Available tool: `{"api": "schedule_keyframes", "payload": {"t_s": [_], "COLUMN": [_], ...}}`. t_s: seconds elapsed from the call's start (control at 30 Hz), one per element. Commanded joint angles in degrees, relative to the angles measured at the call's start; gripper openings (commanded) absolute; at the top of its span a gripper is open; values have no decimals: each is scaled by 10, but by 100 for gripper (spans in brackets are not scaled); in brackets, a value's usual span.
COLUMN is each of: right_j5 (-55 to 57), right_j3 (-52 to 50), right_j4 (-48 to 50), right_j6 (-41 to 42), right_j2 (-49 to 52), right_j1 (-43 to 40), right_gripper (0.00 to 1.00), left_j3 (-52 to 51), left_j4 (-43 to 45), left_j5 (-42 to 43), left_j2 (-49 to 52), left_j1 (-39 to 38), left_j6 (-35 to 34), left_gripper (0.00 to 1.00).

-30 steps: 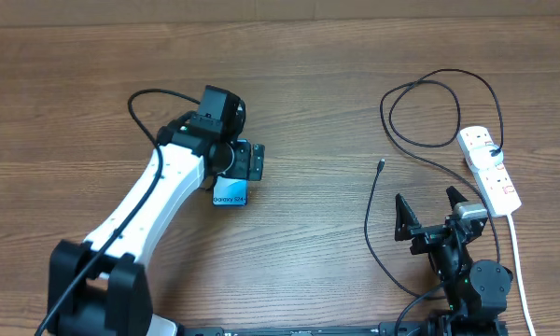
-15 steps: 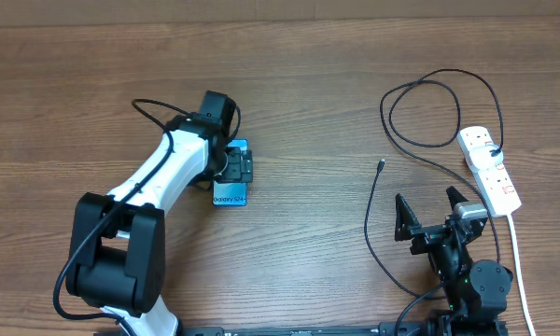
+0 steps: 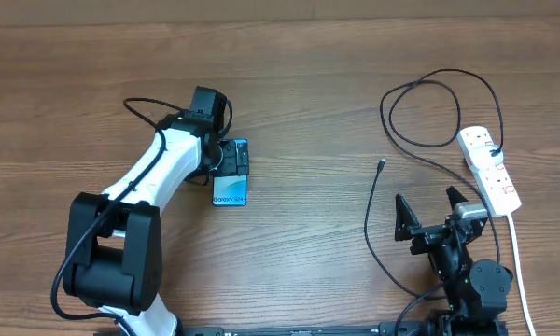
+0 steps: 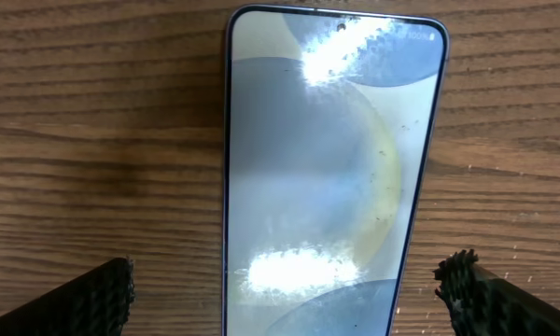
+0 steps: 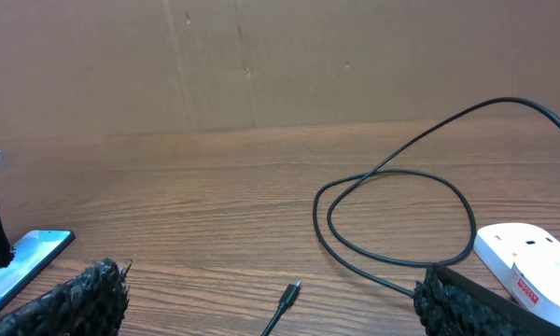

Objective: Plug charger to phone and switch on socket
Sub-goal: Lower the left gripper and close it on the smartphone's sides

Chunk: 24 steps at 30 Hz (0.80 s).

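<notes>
Next I will move my left gripper down onto the phone's middle, one fingertip beside each long edge, since its open fingertips still hover wide astride the phone.
The phone (image 3: 231, 195) lies flat on the wooden table, left of centre, its light blue screen facing up. In the left wrist view the phone (image 4: 329, 159) fills the middle. My left gripper (image 3: 231, 161) hovers over it, open; its black fingertips (image 4: 86, 301) stand wide on either side of the phone's long edges without touching them. The charger is a thin black cable (image 3: 427, 142) looping on the right, its small plug (image 3: 381, 165) lying free on the wood. My right gripper (image 3: 429, 213) rests open near the front edge, the plug (image 5: 291, 294) just ahead of it. The white socket (image 3: 490, 168) lies at the right edge.
A white cord (image 3: 518, 257) runs from the socket toward the table's front edge beside the right arm. A brown cardboard wall (image 5: 261, 65) stands behind the table. The socket's end (image 5: 532, 266) lies close to my right gripper's right finger.
My left arm has swung and turned its wrist, bringing the gripper square over the phone and uncovering more of the screen. The phone, the cable and the right arm have not moved.
</notes>
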Motion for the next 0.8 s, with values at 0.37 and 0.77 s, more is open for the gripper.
{"api": "schedule_keyframes", "payload": {"t_s": [0.37,0.77], "right_j5": [0,0], "right_j3": [6,6], "right_j4": [-3,-3], "right_j6": [-3,-3], "right_j2": [-6,-6], "right_j1": [0,0], "right_gripper": [100,100], "left_j3": [7,7], "left_j4": [15,-42], "left_j5": [24,28], "left_j2": [84,86], "left_j1": [-6,-16], "left_j6": [50,55], "left_gripper": [99,100]}}
